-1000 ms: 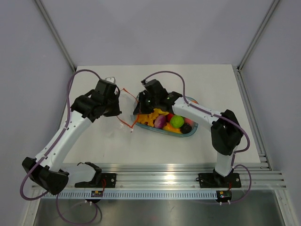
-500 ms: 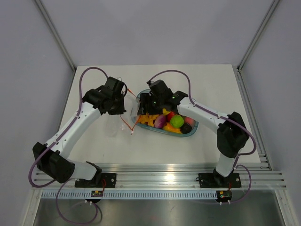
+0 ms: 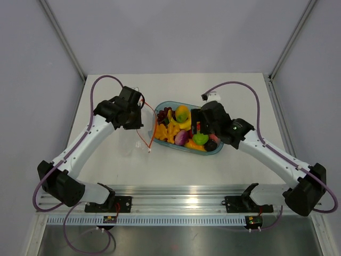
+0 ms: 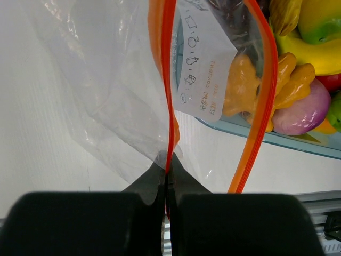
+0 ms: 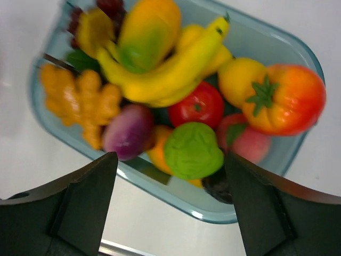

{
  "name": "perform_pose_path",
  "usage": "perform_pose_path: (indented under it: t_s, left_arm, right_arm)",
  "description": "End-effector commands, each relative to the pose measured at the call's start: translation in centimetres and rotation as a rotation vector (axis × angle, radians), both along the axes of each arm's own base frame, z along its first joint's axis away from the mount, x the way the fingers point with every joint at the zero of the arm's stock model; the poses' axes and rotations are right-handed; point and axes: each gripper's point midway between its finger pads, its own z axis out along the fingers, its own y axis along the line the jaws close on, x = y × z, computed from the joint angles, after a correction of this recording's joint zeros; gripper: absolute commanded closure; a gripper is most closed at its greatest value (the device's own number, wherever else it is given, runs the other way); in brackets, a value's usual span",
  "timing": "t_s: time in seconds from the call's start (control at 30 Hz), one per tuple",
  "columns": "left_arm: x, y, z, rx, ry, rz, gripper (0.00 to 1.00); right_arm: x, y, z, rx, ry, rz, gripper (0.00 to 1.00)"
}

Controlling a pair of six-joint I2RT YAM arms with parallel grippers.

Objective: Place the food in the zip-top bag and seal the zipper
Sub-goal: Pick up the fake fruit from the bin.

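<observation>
I will next lower the open fingers of my right gripper onto the green piece (image 3: 200, 138) (image 5: 193, 151) until they are on both sides of it, because it lies uncovered by the tray's near rim.
The food (image 5: 176, 64), a banana, tomato, green, purple and orange pieces, is heaped in a blue-tinted clear tray (image 5: 176, 200). My right gripper (image 5: 169, 160) hangs open just above the tray's near side, over the green piece (image 5: 193, 150), with nothing between its fingers. In the top view it (image 3: 201, 127) is over the tray's right half. The zip-top bag (image 4: 106, 80) hangs clear and floppy left of the tray. My left gripper (image 4: 168, 162) is shut on its orange-red zipper (image 4: 169, 80); the other lip (image 4: 256, 133) bows apart, so the mouth gapes.
The tray (image 3: 213, 153) sits mid-table with the bag's strip (image 3: 154, 130) draped at its left end. An aluminium rail (image 3: 176, 200) runs along the near edge; grey walls and frame posts enclose the back and sides.
My right gripper has opened and drawn back from the tray's far left end to over its right half. The left arm shifted right with the bag, then held still.
</observation>
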Motion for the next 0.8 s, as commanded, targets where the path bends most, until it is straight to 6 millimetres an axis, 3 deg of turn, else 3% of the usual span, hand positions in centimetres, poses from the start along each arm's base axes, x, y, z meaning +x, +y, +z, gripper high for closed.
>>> perform_pose_path:
  t_s: [0.0, 0.27, 0.47, 0.77]
  left_arm:
    - [0.9, -1.3, 1.8, -0.041, -0.056, -0.04, 1.0]
    - [0.6, -1.9, 1.5, -0.055, -0.054, -0.063, 1.0]
    - [0.3, -2.1, 1.0, -0.051, -0.042, -0.075, 1.0]
    - [0.0, -2.2, 1.0, -0.05, -0.043, -0.089, 1.0]
  right_arm:
    - [-0.5, -3.6, -5.0, -0.239, 0.056, -0.004, 0.09]
    - [-0.2, -3.2, -8.3, -0.276, 0.104, 0.075, 0.06]
    - [0.3, -1.0, -8.8, -0.244, 0.11, 0.168, 0.07]
    - [0.3, 0.3, -9.9, -0.231, 0.138, 0.227, 0.15]
